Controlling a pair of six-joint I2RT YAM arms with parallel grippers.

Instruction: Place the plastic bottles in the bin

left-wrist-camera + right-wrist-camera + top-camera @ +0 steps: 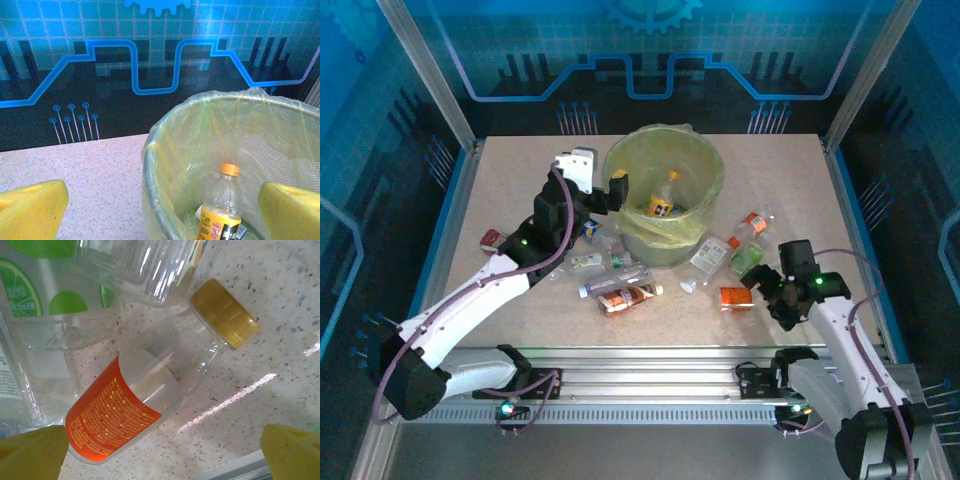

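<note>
Next, my right gripper moves down and turns, since the orange-labelled bottle [135,405] lies at an angle below its open fingers. It then straddles the bottle's clear part by the gold cap [181,352].
The bin [705,160] stands at the table's back centre, lined with a yellow-green bag. A yellow-labelled bottle [662,200] with an orange cap stands inside it. My left gripper [611,193] hovers open at the bin's left rim [150,165], one yellow finger on each side, holding nothing. From there the same bottle [222,200] looks upright. My right gripper [758,284] hangs open over an orange-labelled bottle [135,405] lying on the table, apart from it. A green-labelled bottle [55,300] lies just beyond. Several more plastic bottles [620,287] lie in front of the bin.
A red-labelled bottle [492,240] lies alone at the left, behind my left arm. Other bottles [712,255] rest right of the bin. The table's metal front rail [235,471] runs close under my right gripper. Blue enclosure walls ring the table.
</note>
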